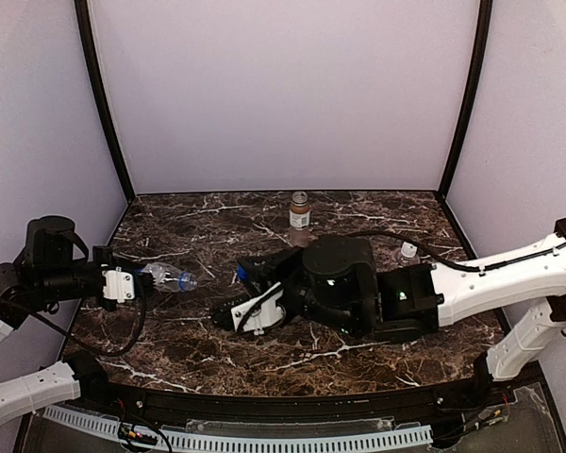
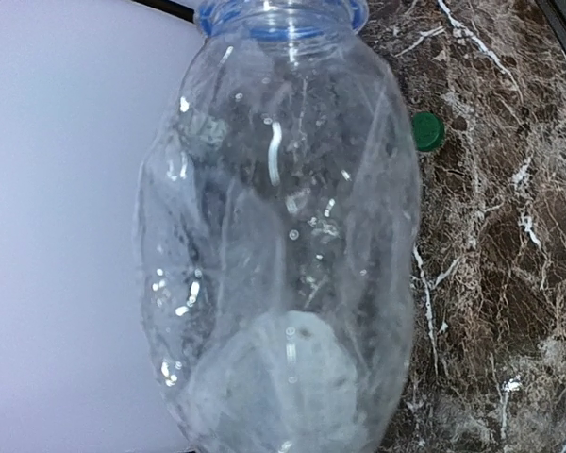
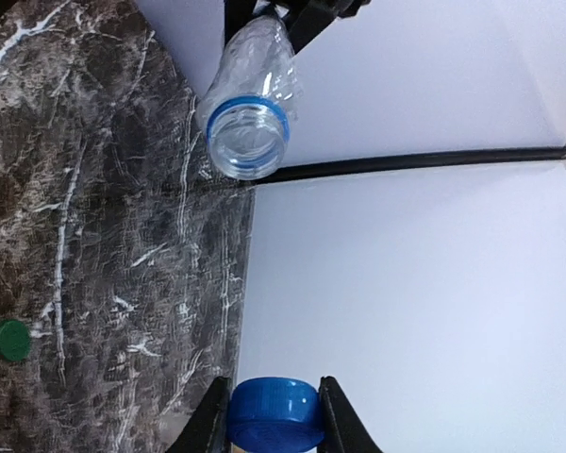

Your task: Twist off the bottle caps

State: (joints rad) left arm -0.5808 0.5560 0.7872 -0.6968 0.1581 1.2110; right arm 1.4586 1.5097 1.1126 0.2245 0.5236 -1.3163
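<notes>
I will turn my right gripper downward next, lower it to the tabletop (image 3: pixel 8 401) beside the green cap and let go of the dark blue cap (image 3: pixel 274 413), because that cap is off the clear bottle's opening.
My left gripper (image 1: pixel 137 281) is shut on the plain clear bottle (image 1: pixel 167 276) and holds it lying sideways above the table's left side. The bottle fills the left wrist view (image 2: pixel 283 236); its mouth with a blue neck ring is open, and the fingers are hidden behind it. My right gripper (image 3: pixel 274 420) is shut on the dark blue cap (image 3: pixel 274 413), apart from the bottle mouth (image 3: pixel 248 132). The cap also shows in the top view (image 1: pixel 244 273). A green cap (image 2: pixel 428 131) lies loose on the table and also shows in the right wrist view (image 3: pixel 12 340).
A brown-filled bottle with a white label (image 1: pixel 300 211) stands at the back middle, uncapped. A clear bottle with a white cap (image 1: pixel 408 253) stands behind my right arm. White walls close in the dark marble table (image 1: pixel 358 349).
</notes>
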